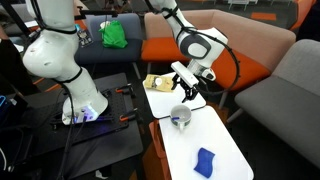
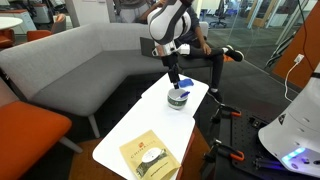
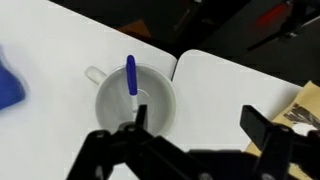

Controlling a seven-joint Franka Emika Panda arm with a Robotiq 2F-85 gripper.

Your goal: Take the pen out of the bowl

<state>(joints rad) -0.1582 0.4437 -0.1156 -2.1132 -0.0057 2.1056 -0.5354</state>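
My gripper needs to move over the bowl (image 3: 110, 110) next and go down around the pen's body (image 3: 132, 82), because the pen leans below my gripper, to its left in the wrist view.
The pen (image 3: 131, 75) is a thin dark-blue stick that stands leaning inside the bowl (image 3: 110, 110), a small pale grey-white cup with a handle on the white table. In both exterior views the bowl (image 1: 181, 118) (image 2: 178, 98) sits near the table's middle. My gripper (image 3: 195, 118) is open and empty, hovering above the table just beside the bowl; one finger is over the bowl's rim, the other over bare table. In the exterior views the gripper (image 1: 188, 90) (image 2: 174, 80) hangs just above the bowl.
A chunky blue lump (image 1: 205, 161) (image 3: 8, 85) lies on the white table (image 1: 220, 135) on the bowl's other side. A yellowish flat object (image 2: 150, 155) (image 1: 157, 83) lies at one table end. Orange and grey sofas (image 2: 70, 60) surround the table.
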